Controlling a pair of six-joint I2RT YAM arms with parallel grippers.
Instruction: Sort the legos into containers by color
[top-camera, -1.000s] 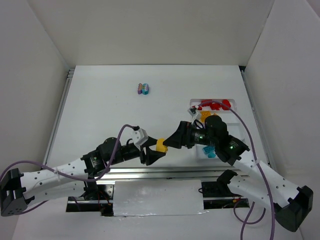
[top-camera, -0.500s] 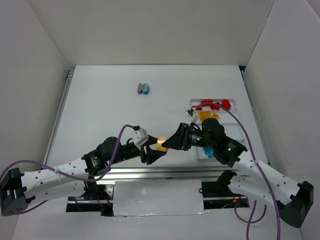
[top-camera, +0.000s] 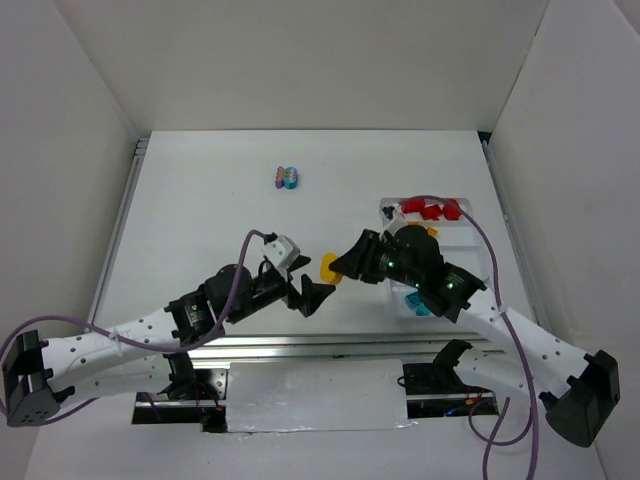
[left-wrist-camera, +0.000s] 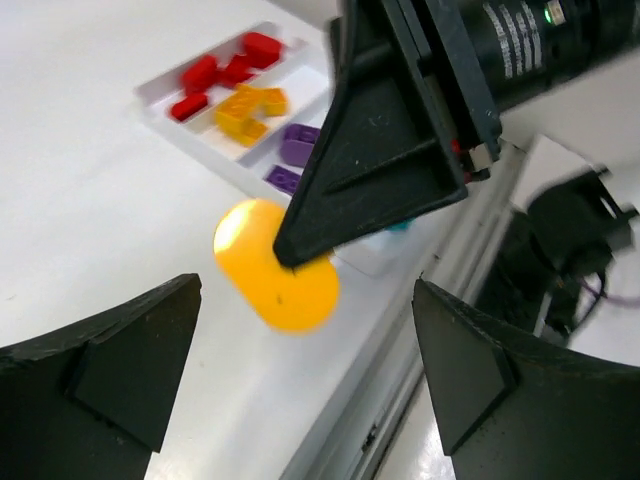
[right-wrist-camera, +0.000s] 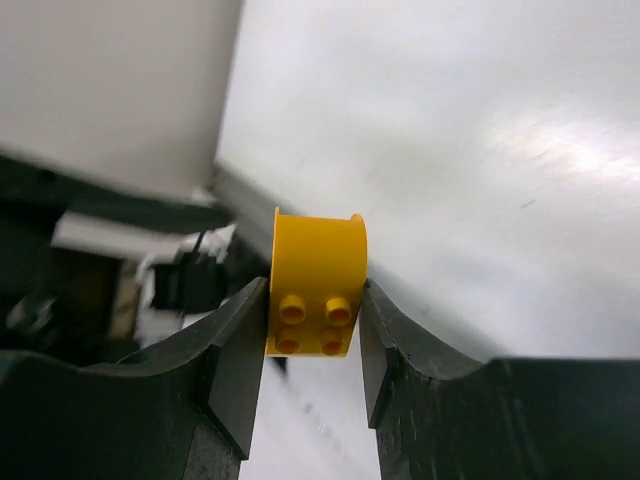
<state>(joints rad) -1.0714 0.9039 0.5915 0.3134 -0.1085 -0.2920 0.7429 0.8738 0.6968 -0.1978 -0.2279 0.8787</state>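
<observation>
The yellow lego (top-camera: 328, 267) will go outward and to the right in the top view with my right gripper, down over the tray's yellow-brick compartment. My right gripper will release it there because the colors match.
My right gripper (right-wrist-camera: 313, 340) is shut on a yellow lego (right-wrist-camera: 316, 283), its four studs facing the wrist camera. From above, that yellow lego (top-camera: 328, 267) hangs over the table at the right gripper's (top-camera: 336, 267) tip. My left gripper (top-camera: 310, 298) stands open just below and left of it, fingers spread wide and holding nothing. In the left wrist view the yellow lego (left-wrist-camera: 275, 281) floats between and beyond the open left gripper (left-wrist-camera: 310, 380). The white tray (top-camera: 473, 232) at right holds red legos (top-camera: 428, 209) and a teal one (top-camera: 417, 303). A purple-and-teal cluster (top-camera: 288, 178) lies far back.
The left wrist view shows the tray (left-wrist-camera: 160, 88) with red (left-wrist-camera: 222, 70), yellow-orange (left-wrist-camera: 248, 110) and purple bricks (left-wrist-camera: 297, 146) in separate compartments. A metal rail (top-camera: 310, 345) runs along the table's near edge. White walls enclose the table on three sides.
The left gripper has let go of the yellow lego and opened, drawing back. The right gripper has shut on the lego and lifted it slightly up and to the right.
</observation>
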